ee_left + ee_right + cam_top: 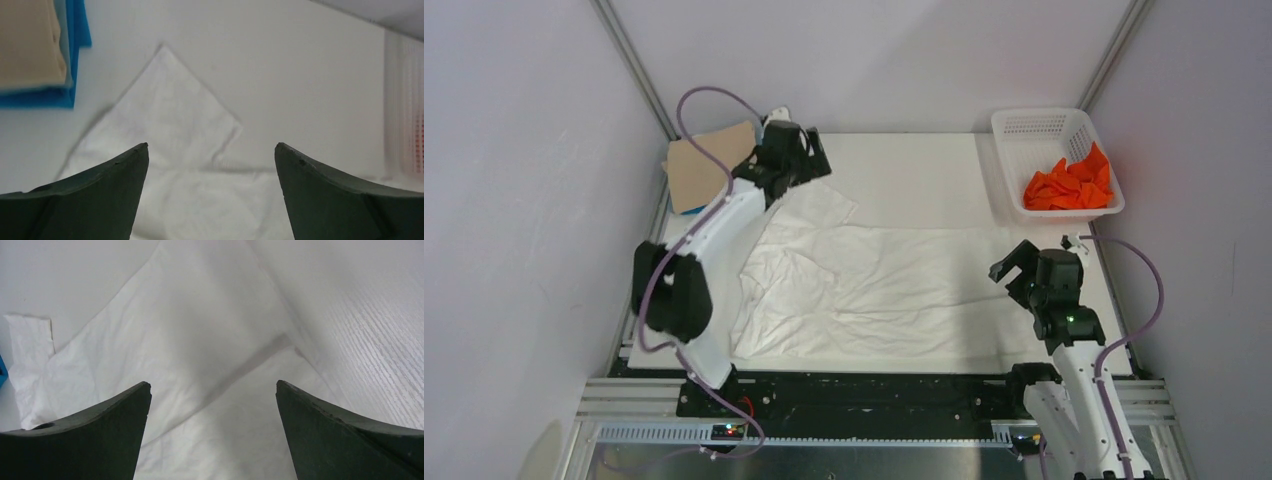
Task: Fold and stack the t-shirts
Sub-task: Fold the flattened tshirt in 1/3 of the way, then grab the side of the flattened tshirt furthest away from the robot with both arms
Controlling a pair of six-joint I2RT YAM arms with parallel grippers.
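The far corner of the white shirt's sleeve [809,186] [164,50] lies flat on the tabletop below my left gripper's open fingers, so I should next lower them to pinch it.
The thin white t-shirt [874,285] lies spread and wrinkled across the middle of the table; it also shows in the left wrist view [170,125] and the right wrist view [190,340]. A folded beige-tan shirt [709,165] lies on a folded blue shirt [692,208] at the back left; both show in the left wrist view, tan [30,40] over blue [77,30]. The orange shirt [1069,185] is crumpled in the basket. My left gripper [809,160] is open and empty above the white shirt's far-left sleeve. My right gripper [1014,262] is open and empty at the shirt's right edge.
The white plastic lattice basket [1034,125] stands at the back right corner; its wall shows in the left wrist view [402,100]. Grey walls enclose the table on three sides. The black rail with the arm bases [864,395] runs along the near edge.
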